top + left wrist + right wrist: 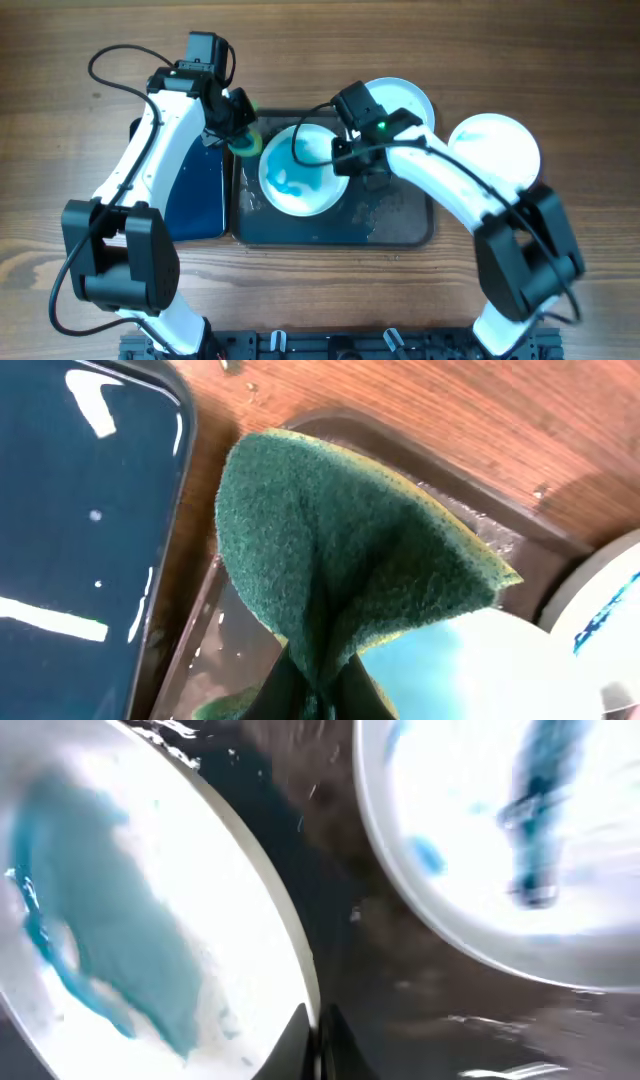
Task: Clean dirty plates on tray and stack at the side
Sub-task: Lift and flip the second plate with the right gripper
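One plate (493, 154) is off the tray, to the right of my right gripper in the overhead view. I will lift, move my plate over it, go down and let my plate go on top of it.
A white plate (298, 178) with a blue smear sits at the left of the dark grey-blue tray (400, 225). My right gripper (341, 158) is shut on its right rim; the right wrist view shows the jaws (315, 1032) pinching the edge of this plate (150, 920). A second plate (408, 98) with a blue streak (535, 810) lies at the tray's back right. A third plate (497, 150) rests on the table to the right. My left gripper (238, 128) is shut on a folded green sponge (340, 550) at the first plate's left edge (480, 670).
A smaller dark blue tray (195, 190) lies left of the big tray and also shows in the left wrist view (80, 510). The big tray's floor is wet with droplets (400, 1000). Bare wooden table surrounds both trays.
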